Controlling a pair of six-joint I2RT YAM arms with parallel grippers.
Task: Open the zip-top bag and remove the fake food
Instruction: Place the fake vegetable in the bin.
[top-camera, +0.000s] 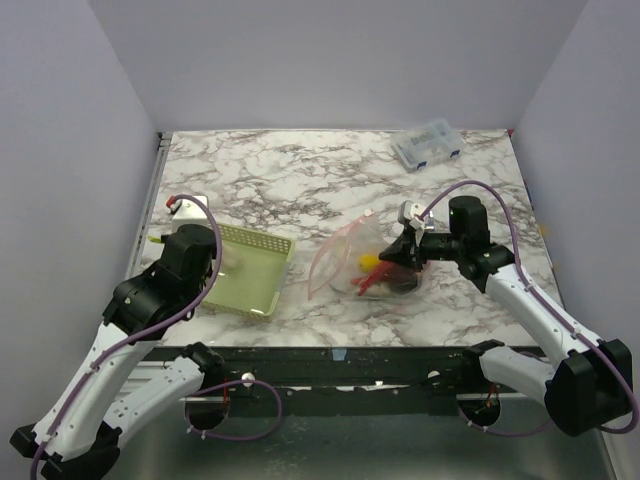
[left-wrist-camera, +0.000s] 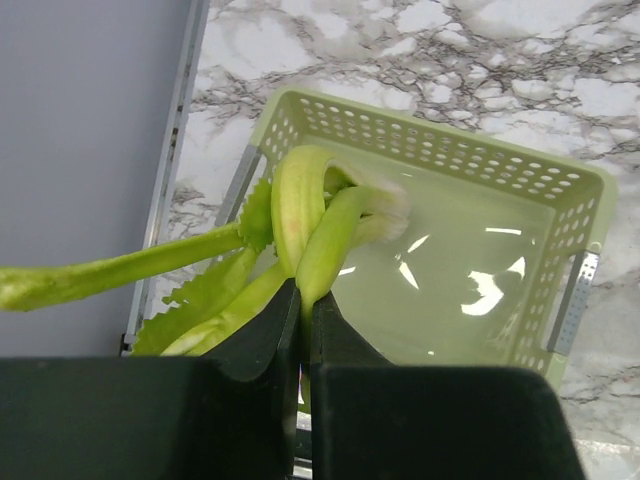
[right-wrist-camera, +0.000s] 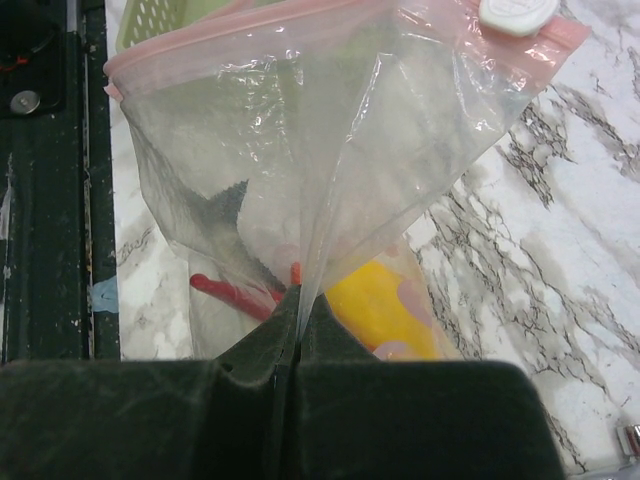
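Note:
My left gripper is to move further over the basket next and then lower the stalk, because the stalk's leafy ends stick out past the basket's edge by the grey wall.
The clear zip-top bag (top-camera: 350, 255) lies mid-table with its pink zip strip (right-wrist-camera: 250, 22) open and a white slider (right-wrist-camera: 518, 14) at one end. Inside show a yellow piece (right-wrist-camera: 385, 312) and a red chili (right-wrist-camera: 232, 296); they also show in the top view (top-camera: 372, 272). My right gripper (right-wrist-camera: 297, 300) is shut on a fold of the bag's plastic and holds it up. My left gripper (left-wrist-camera: 304, 300) is shut on the pale green stalk (left-wrist-camera: 320, 235), holding it above the pale green mesh basket (left-wrist-camera: 560, 190). The stalk's leafy ends hang to the left.
The green basket (top-camera: 262, 240) stands at the left front of the marble table. A small clear compartment box (top-camera: 427, 146) sits at the back right. Grey walls enclose the table on three sides. The black front rail (right-wrist-camera: 45, 200) runs close by the bag.

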